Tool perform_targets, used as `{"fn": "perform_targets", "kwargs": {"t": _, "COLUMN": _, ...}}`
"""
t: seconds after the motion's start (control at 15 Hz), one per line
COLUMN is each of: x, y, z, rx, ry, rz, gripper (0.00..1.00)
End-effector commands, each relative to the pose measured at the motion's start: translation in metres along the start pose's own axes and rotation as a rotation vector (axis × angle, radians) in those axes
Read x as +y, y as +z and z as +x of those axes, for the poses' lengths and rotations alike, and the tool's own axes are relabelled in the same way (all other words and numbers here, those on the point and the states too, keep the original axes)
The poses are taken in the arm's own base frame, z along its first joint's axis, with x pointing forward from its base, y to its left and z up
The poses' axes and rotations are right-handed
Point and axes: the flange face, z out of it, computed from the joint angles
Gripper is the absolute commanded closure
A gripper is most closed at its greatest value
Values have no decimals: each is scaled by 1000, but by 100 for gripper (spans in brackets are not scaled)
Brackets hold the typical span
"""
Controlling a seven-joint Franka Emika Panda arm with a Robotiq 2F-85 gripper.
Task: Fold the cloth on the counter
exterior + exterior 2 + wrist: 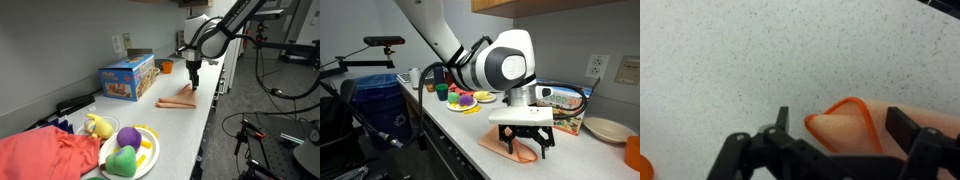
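Note:
My gripper comes down a short way onto the cloth's folded corner [527,154] [845,121] next and closes its open fingers there, because the orange hem lies between them.
A small salmon-orange cloth [176,101] lies flat on the white speckled counter [150,115], near its front edge. It shows in both exterior views, partly hidden by the gripper [512,146]. My gripper [193,84] hangs just above one end of the cloth. In the wrist view the gripper [843,122] is open, and a folded corner of the cloth [852,126] with a bright orange hem lies between the two fingers. The fingers [523,146] straddle the cloth and are not closed on it.
A colourful box [127,77] stands against the wall behind the cloth. A white plate of plush fruit [128,150] and a red fabric pile [40,155] lie at one counter end. An orange cup [166,66] and a cream plate [607,128] sit at the other end.

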Motion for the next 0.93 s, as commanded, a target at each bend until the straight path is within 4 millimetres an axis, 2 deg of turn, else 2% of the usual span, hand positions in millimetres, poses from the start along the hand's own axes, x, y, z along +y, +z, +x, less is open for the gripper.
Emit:
{"fn": "perform_targets", "kwargs": {"t": 0.0, "x": 6, "y": 7, "z": 3, "rx": -1, "ry": 16, "rz": -33, "gripper": 8}}
{"fn": "perform_targets", "kwargs": {"t": 0.07, "x": 6, "y": 10, "z": 5, "rx": 1, "ry": 21, "rz": -34, "gripper": 12}}
{"fn": "perform_targets", "kwargs": {"t": 0.2, "x": 6, "y": 14, "z": 7, "rx": 12, "ry": 35, "rz": -24, "gripper": 33}}
{"fn": "perform_targets", "kwargs": {"t": 0.33, "x": 6, "y": 17, "z": 10, "rx": 22, "ry": 39, "rz": -23, "gripper": 45}}
{"fn": "perform_targets", "kwargs": {"t": 0.53, "x": 6, "y": 20, "z": 14, "rx": 34, "ry": 41, "rz": -22, "gripper": 71}}
{"fn": "perform_targets", "kwargs": {"t": 0.8, "x": 8, "y": 19, "z": 16, "rx": 37, "ry": 46, "rz": -27, "gripper": 100}}
{"fn": "perform_targets", "kwargs": {"t": 0.87, "x": 8, "y": 19, "z": 17, "rx": 37, "ry": 46, "rz": -27, "gripper": 100}}
